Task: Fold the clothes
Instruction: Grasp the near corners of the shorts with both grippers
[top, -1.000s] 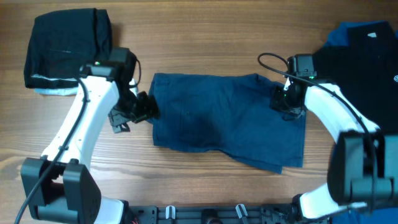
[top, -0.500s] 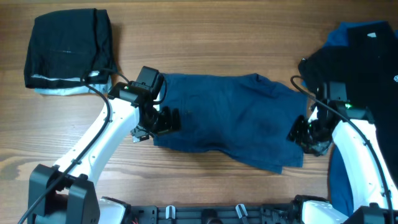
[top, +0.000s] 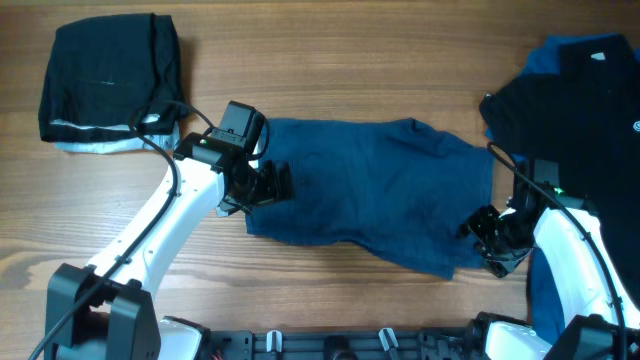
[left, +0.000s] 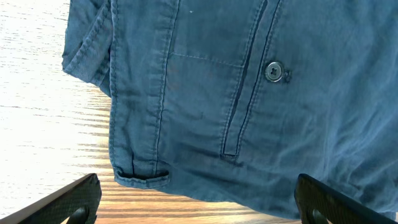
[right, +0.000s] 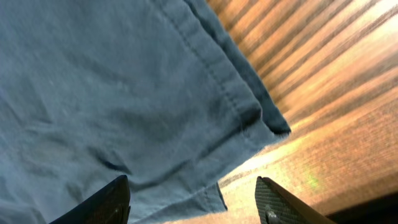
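My left gripper should next lower its open fingers backward so that they go around the waistband's near corner, and then it should close them.
Dark navy shorts lie spread flat across the middle of the table, waistband to the left, legs to the right. In the left wrist view the waistband, back pocket and button of the shorts fill most of the frame. My left gripper hovers at the waistband's near corner, and in its own view that gripper is open wide over bare wood and the fabric edge. My right gripper is at the near right leg corner. That gripper is open, with the hem corner of the shorts below it.
A folded black garment sits at the back left on a pale blue piece. A pile of black clothes with royal-blue fabric fills the right edge. The table's front rail runs below.
My left gripper came right onto the waistband edge and opened fully. My right gripper went from the shorts' far right edge to the near right corner and began to close.
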